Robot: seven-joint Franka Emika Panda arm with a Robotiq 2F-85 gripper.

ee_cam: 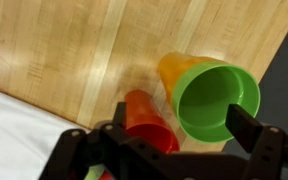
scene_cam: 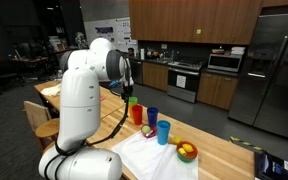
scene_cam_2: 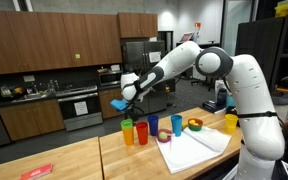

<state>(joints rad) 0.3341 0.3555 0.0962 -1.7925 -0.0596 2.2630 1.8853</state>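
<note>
My gripper will go down next onto the green cup's rim point(scene_cam_2: 130, 121) point(ee_cam: 177, 104) on the side by the red cup, because that rim runs between my open fingers, and one of them is over the green cup's opening.
My gripper point(ee_cam: 164, 140) is open and empty. It hangs above a row of upright plastic cups on a wooden table point(ee_cam: 64, 50). In the wrist view a green cup point(ee_cam: 216, 95) lies just inside my right finger. An orange cup point(ee_cam: 172, 66) shows partly behind the green cup. A red cup point(ee_cam: 149, 120) stands between my fingers, lower down. In both exterior views the gripper point(scene_cam: 127, 82) point(scene_cam_2: 125, 97) is just at the green cup's top and touches none of the cups. The orange cup point(scene_cam_2: 128, 131), green cup point(scene_cam_2: 141, 130) and red cup point(scene_cam_2: 152, 124) stand close together.
A dark blue cup point(scene_cam: 152, 115), a light blue cup point(scene_cam: 163, 131) and an orange bowl point(scene_cam: 187, 151) with fruit stand further along. A white cloth point(scene_cam: 154, 157) lies at the table's near edge. A yellow cup point(scene_cam_2: 231, 122) stands by the robot base. Kitchen cabinets are behind.
</note>
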